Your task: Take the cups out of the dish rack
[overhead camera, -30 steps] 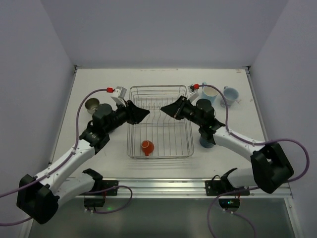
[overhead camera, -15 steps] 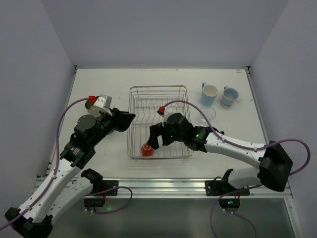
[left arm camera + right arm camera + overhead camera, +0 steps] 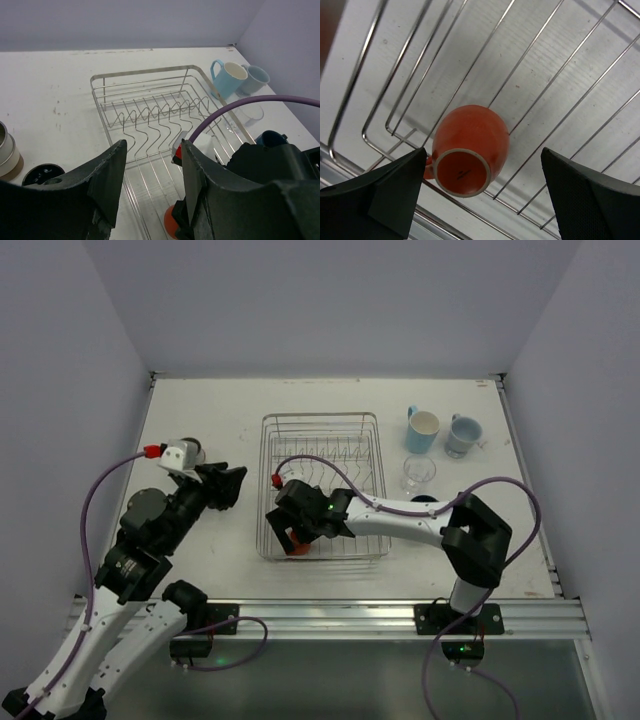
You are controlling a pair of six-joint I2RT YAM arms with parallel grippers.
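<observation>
The right gripper lowers a little around the orange mug's rounded body (image 3: 299,545) (image 3: 472,131) next and closes its fingers there, because they already hang open on either side.
The dish rack (image 3: 320,418) stands mid-table, and one of the cups, an orange mug (image 3: 470,150), stands upside down in the rack's near left corner. My right gripper (image 3: 482,155) hangs open just above the mug, one finger (image 3: 395,190) on either side, not touching it. From above, the right gripper (image 3: 290,535) covers most of the orange mug (image 3: 297,546). My left gripper (image 3: 228,485) is left of the rack, open and empty. The left wrist view looks between its fingers (image 3: 107,175) at the dish rack (image 3: 145,75) and the orange mug (image 3: 171,223).
Two light blue mugs (image 3: 422,430) (image 3: 463,435), a clear glass (image 3: 418,472) and a dark blue mug (image 3: 425,502) stand right of the rack. A cream-and-brown tumbler (image 3: 7,152) and a dark cup (image 3: 42,175) stand to its left.
My right arm came down from above the rack's middle to its near left corner and opened over the orange mug. My left arm pulled back to the left, away from the rack.
</observation>
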